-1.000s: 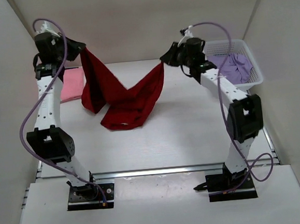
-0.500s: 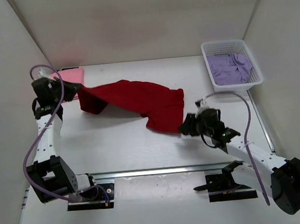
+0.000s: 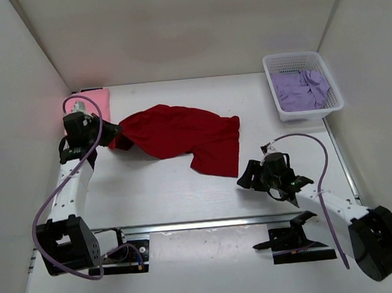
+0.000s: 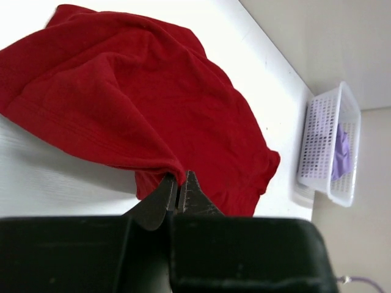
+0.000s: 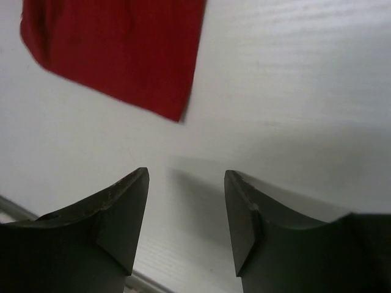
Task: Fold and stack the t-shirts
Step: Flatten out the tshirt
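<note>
The robot will next ease its right gripper's open fingers outward past bare table until they are on both sides of the shirt's edge at its lower corner, which lies just outward.
The dark red t-shirt lies rumpled across the middle of the table, also filling the left wrist view. My left gripper is shut on the shirt's left edge, the cloth pinched between its tips. My right gripper hovers low near the front, open and holding nothing; its fingers frame bare table a little short of the shirt's lower corner. The pink t-shirt lies at the back left. The lavender t-shirt sits bunched inside the basket.
A white mesh basket stands at the back right, seen side-on in the left wrist view. White walls close in the table on the left, back and right. A metal rail runs along the near edge.
Both arms swung down and laid the dark red shirt across the table. The right gripper opened, released the shirt's right corner and pulled back toward the front. The left gripper kept its hold.
</note>
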